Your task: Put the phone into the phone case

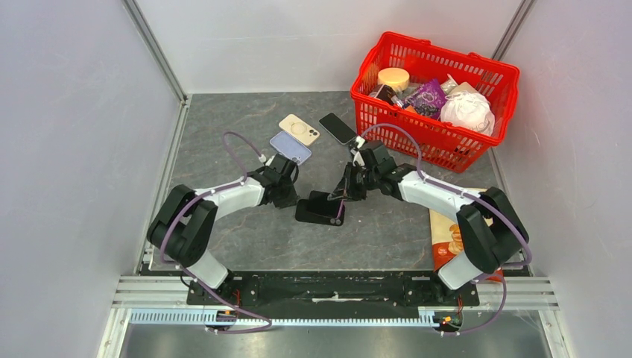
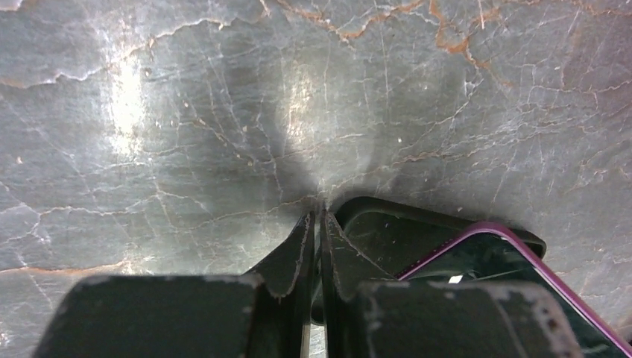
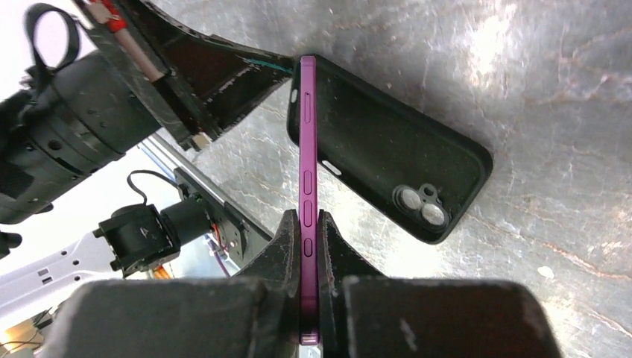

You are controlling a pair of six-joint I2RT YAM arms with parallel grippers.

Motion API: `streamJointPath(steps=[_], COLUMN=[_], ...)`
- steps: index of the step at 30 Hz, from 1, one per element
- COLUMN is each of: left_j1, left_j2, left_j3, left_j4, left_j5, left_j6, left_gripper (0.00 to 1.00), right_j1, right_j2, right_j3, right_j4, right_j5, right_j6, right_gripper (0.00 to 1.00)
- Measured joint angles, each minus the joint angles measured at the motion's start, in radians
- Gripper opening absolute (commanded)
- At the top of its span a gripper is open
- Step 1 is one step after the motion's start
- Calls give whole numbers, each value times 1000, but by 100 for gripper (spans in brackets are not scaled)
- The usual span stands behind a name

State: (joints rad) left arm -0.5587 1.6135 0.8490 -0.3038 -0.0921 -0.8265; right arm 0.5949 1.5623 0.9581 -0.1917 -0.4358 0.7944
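Observation:
My right gripper has the phone's far end at the case's corner. It will move down, tilt toward the open hollow [image 1: 321,213] [image 3: 381,149] below it, and let go.
The black phone case [image 1: 317,212] lies open side up in the middle of the table. It also shows in the right wrist view [image 3: 387,149] and the left wrist view [image 2: 387,231]. The purple phone [image 3: 307,149] stands on edge, tilted, with its far end at the case's corner; it also shows in the left wrist view [image 2: 492,261]. My right gripper [image 3: 307,224] is shut on the phone's two faces, just right of the case in the top view [image 1: 349,190]. My left gripper [image 2: 322,216] is shut at the case's left end [image 1: 292,195], apparently pinching its rim.
A red basket [image 1: 373,112] with groceries stands at the back right. A beige phone [image 1: 299,128], a lavender phone [image 1: 291,148] and a black phone [image 1: 337,128] lie behind the grippers. An orange packet [image 1: 447,239] lies by the right arm's base.

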Motion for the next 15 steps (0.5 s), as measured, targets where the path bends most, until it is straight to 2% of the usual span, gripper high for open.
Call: streamJointPath(steps=[5,15], left_j1=[-4,-4], left_j2=[-29,-47], left_j3=[-32,-52], left_j4=[1,6], left_j5=[11,21], left_j6=[-7,-6], left_gripper=[12,13], right_j1=[-9,-21], right_j2=[25,162], right_j3=[-40,-55], right_j4=[26,185], right_j5=[-59,-215], right_j6=[26,107], right_gripper=[0,0])
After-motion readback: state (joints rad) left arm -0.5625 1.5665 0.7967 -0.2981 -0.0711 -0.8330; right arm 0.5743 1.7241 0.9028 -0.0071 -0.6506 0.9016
